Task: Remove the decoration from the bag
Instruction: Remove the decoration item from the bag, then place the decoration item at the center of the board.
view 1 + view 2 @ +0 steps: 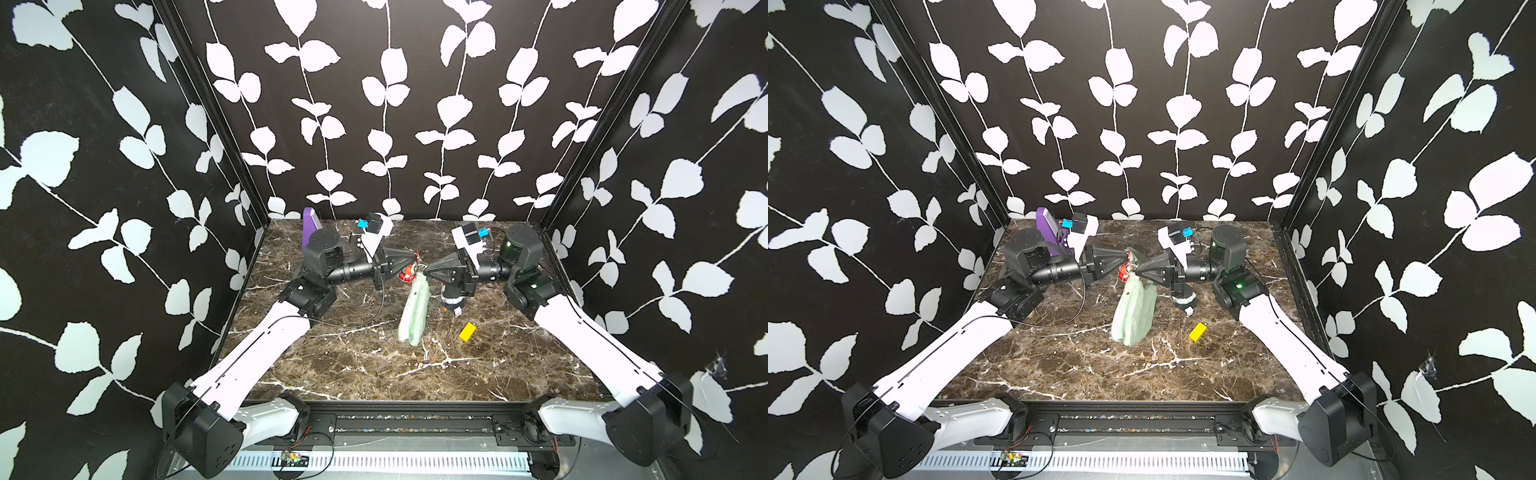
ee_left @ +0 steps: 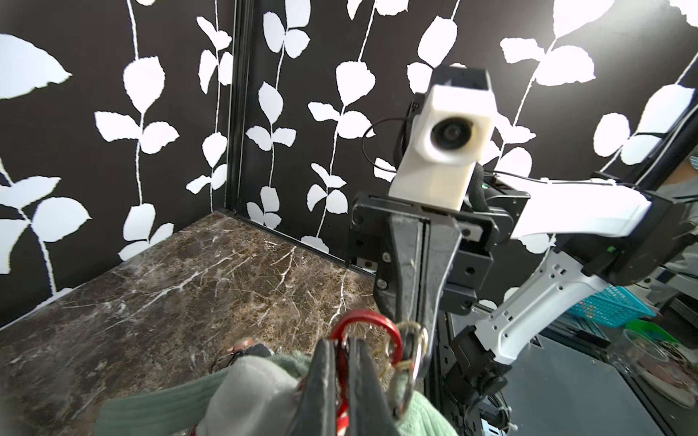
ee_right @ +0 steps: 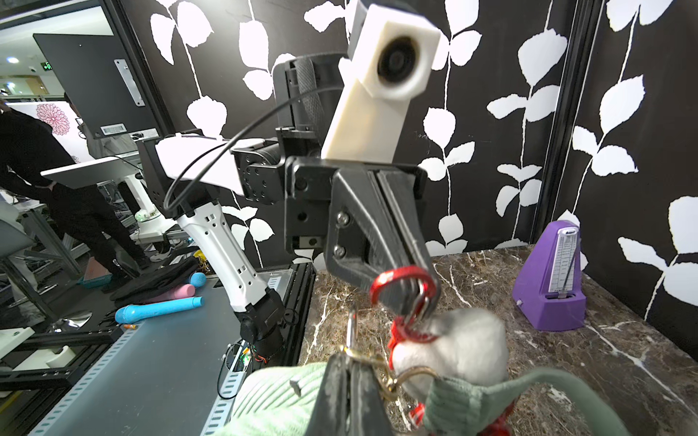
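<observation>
Next, my left gripper draws the carabiner away from the ring, lowers it fingers-down and releases it, since bare marble between metronome and bag lies below my left gripper.
The sage-green bag [image 1: 413, 316] [image 1: 1133, 316] hangs from the two grippers over the middle of the table, with its lower end clear above the marble. The decoration [image 3: 464, 347] is a small grey-white plush on a red carabiner [image 2: 377, 324]. My left gripper [image 2: 342, 343] [image 1: 414, 257] is shut on that carabiner. My right gripper [image 3: 349, 362] [image 1: 424, 270] faces it tip to tip and is shut on the bag's metal ring [image 2: 415, 351], where a gold clasp [image 3: 381, 377] joins. The bag's strap [image 3: 528, 381] runs past the plush.
A purple metronome [image 1: 311, 226] [image 3: 555, 279] stands at the back left corner. A yellow block [image 1: 467, 331] lies to the right of the bag. A small dark object [image 1: 452, 299] sits under the right wrist. A black cable [image 1: 365, 316] loops by the left arm.
</observation>
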### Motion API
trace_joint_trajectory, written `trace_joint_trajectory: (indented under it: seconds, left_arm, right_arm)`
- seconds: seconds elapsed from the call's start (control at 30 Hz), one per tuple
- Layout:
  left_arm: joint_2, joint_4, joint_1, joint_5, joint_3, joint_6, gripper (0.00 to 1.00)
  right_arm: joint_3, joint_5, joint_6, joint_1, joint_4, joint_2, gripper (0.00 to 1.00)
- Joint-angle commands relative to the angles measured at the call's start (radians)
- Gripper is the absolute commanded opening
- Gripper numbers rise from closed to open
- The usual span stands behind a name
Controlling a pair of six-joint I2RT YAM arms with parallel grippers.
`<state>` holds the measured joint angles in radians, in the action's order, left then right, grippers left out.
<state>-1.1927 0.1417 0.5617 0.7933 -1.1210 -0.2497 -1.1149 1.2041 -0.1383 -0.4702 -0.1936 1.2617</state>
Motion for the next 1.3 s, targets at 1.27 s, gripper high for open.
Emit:
trace_joint_trajectory:
  seconds: [1.27]
  left_arm:
    - [-0.437,-0.622,0.023,-0.838,-0.236,-0.097,0.31]
  right_arm:
    - [0.052,-0.198,0.019,0.129,0.086,-0.145,0.0]
